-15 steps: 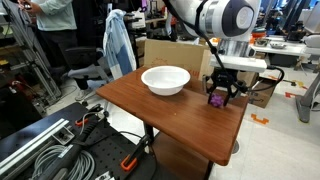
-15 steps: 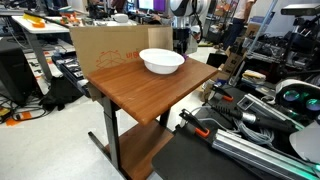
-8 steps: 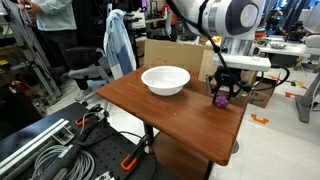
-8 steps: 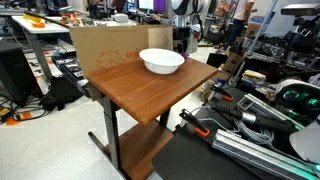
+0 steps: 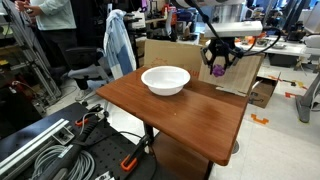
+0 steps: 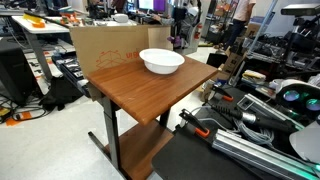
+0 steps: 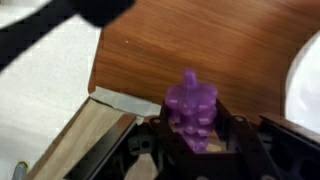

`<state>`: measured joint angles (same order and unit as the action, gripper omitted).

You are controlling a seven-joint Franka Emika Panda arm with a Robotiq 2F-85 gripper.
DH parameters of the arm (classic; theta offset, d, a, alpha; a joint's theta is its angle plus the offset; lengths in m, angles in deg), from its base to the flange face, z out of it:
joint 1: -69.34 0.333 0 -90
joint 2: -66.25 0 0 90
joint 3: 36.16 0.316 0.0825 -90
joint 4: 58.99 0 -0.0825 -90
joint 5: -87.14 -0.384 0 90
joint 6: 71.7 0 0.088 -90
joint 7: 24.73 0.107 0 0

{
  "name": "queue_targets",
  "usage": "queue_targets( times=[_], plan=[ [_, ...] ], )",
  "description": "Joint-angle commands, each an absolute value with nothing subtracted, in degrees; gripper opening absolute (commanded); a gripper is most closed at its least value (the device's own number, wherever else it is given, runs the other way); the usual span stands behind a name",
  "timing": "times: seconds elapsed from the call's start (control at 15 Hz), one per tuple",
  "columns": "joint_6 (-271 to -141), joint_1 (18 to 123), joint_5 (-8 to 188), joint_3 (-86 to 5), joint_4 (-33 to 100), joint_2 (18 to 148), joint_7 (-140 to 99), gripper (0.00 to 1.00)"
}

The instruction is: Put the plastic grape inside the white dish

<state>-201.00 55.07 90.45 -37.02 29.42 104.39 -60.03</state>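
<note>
The white dish is below my gripper on the right in the wrist view, so I should move my gripper toward that side, then down into the dish, then release the grape.
The purple plastic grape hangs in my gripper, lifted well above the far right part of the wooden table. In the wrist view the grape sits pinched between my two black fingers, with the table surface below. The white dish stands on the table's back half, to the left of and below the gripper. It also shows in an exterior view, and its rim enters the wrist view at the right edge. The gripper is small and dim there.
A cardboard box stands behind the table. A blue cloth hangs over a chair at the left. Cables and a rail lie on a black bench in front. Another exterior view shows equipment beside the table.
My gripper has risen from just above the table's right part, carrying the grape up and slightly back. The dish has not moved.
</note>
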Motion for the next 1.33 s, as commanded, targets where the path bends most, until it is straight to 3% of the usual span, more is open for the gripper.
queue_targets(
  times=[0.0, 0.8, 0.87, 0.93, 1.2, 1.27],
  plan=[
    [-203.19, 57.75, 91.12, -35.28, 36.63, 98.19, -59.16, 0.17],
    [-201.41, 64.39, 91.73, -33.10, 45.55, 97.53, -55.92, 0.17],
    [-200.89, 64.51, 91.94, -33.21, 45.76, 97.73, -55.66, 0.47],
    [-201.08, 64.46, 91.88, -33.23, 46.26, 97.61, -55.38, 0.68],
    [-199.00, 65.00, 94.96, -33.92, 50.90, 93.16, -55.83, 0.96],
    [-197.54, 65.02, 96.27, -34.00, 53.47, 90.28, -56.31, 0.99]
  ],
)
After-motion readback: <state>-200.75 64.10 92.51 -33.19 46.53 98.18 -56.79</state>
